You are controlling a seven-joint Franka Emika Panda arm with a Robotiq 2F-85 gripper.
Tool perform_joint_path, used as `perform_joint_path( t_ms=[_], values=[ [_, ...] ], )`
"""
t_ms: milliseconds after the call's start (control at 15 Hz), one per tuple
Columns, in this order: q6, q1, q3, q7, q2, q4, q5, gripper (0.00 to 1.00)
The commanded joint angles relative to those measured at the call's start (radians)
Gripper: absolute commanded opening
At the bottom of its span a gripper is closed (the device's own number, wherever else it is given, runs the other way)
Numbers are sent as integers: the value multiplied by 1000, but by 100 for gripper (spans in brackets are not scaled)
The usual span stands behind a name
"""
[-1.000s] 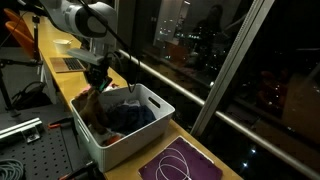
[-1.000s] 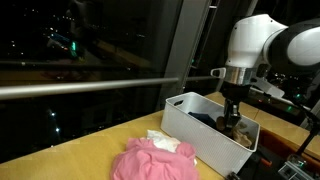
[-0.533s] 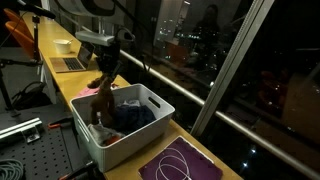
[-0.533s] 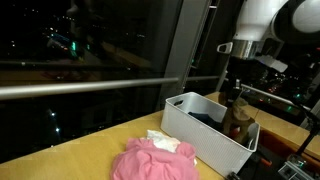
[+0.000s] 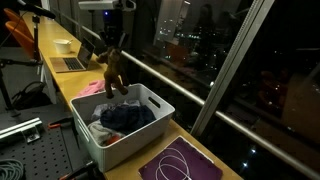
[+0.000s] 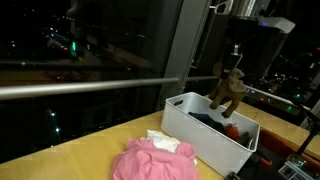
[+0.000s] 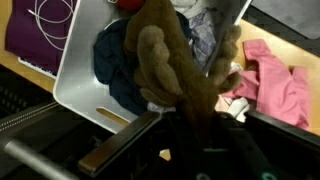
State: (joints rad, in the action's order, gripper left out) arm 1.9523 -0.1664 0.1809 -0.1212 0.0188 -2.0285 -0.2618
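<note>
I will next lift the plush animal [image 5: 113,72] in my gripper past the bin's rim toward the pink garment. Then I will lower it beside the white cloth.
A brown plush animal [image 5: 113,72] hangs in the air above the white bin [image 5: 150,127], clamped in my gripper [image 5: 113,47]. In an exterior view the same plush animal [image 6: 227,90] dangles under the gripper [image 6: 237,62] over the white bin [image 6: 200,134]. From the wrist view the brown plush animal [image 7: 180,70] fills the middle, its head pinched between the dark fingers, with the white bin [image 7: 82,70] below. Dark blue clothes [image 5: 127,117] and a red item [image 6: 233,131] lie inside the bin.
A pink garment [image 6: 150,160] with a white cloth [image 6: 163,140] lies on the wooden counter beside the bin. A purple mat with a white cord [image 5: 181,163] sits at the bin's other side. A laptop [image 5: 68,64] rests farther along. Dark windows with a rail [image 6: 90,88] run behind.
The gripper has risen from inside the bin, lifting the brown plush animal clear of the clothes and above the rim.
</note>
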Motion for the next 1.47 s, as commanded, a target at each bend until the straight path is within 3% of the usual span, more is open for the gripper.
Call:
perform_joint_path(
  t_ms=[0,267,533,933,1200,1267,1400],
  values=[
    [-147,-66,62,65,-74,200,-80,5],
    [-256,-142,115,100,-164,367,-150,5],
    [-290,-211,133,110,-274,475,-164,5],
    [-304,-297,115,89,-449,636,-171,5],
    [-305,-316,88,70,-546,724,-154,5],
    [-301,-313,84,69,-556,724,-144,44],
    [-295,-306,75,64,-571,730,-127,52]
  ],
)
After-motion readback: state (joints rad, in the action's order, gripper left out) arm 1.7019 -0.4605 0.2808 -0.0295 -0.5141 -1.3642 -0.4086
